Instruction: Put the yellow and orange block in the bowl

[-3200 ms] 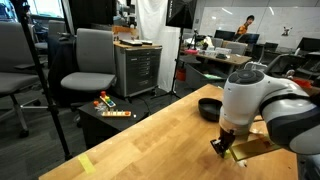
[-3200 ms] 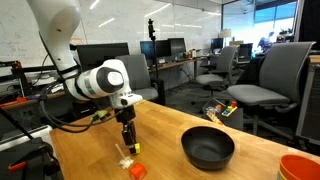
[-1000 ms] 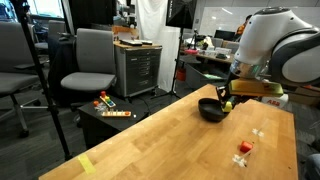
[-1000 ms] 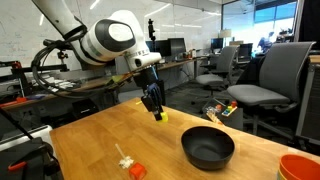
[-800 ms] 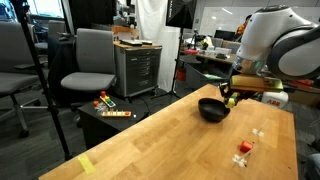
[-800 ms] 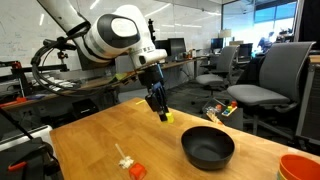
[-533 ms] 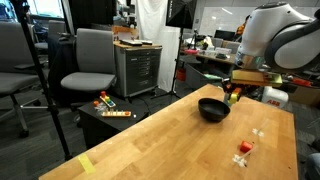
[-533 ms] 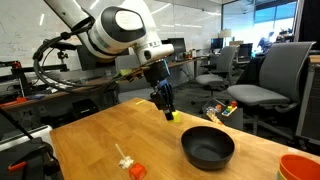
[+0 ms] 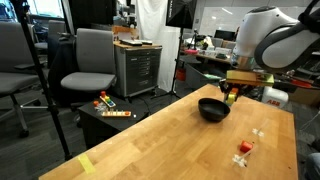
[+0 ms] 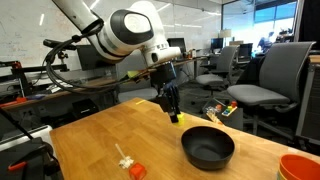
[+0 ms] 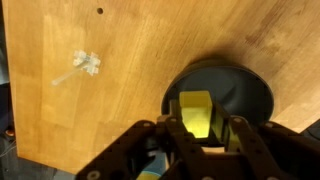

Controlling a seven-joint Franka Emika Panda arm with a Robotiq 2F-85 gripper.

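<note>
The yellow block (image 10: 178,119) still hangs above the bowl's rim, so my gripper will next move down and in over the bowl's dark inside to release it.
My gripper (image 11: 197,124) is shut on the yellow block (image 11: 196,110), which shows between its fingers. It hangs in the air just above the glossy black bowl (image 11: 246,95); in the wrist view the block sits over the bowl's dark inside. In both exterior views the gripper (image 9: 229,97) (image 10: 175,114) hovers at the bowl's (image 9: 212,110) (image 10: 208,148) rim with the yellow block (image 10: 178,119) at its tip. The orange block (image 9: 243,148) (image 10: 135,170) lies on the wooden table, well away from the bowl.
Small white pieces (image 10: 123,156) (image 11: 80,65) lie near the orange block. An orange-and-teal cup (image 10: 297,168) stands at the table's corner. Beyond the table edge are an office chair (image 9: 88,65), a grey cabinet (image 9: 138,68) and a low black stand with toys (image 9: 108,108).
The arm has carried the yellow block sideways towards the bowl, ending over its rim. The jaws stayed shut on the block; the orange block and bowl have not moved.
</note>
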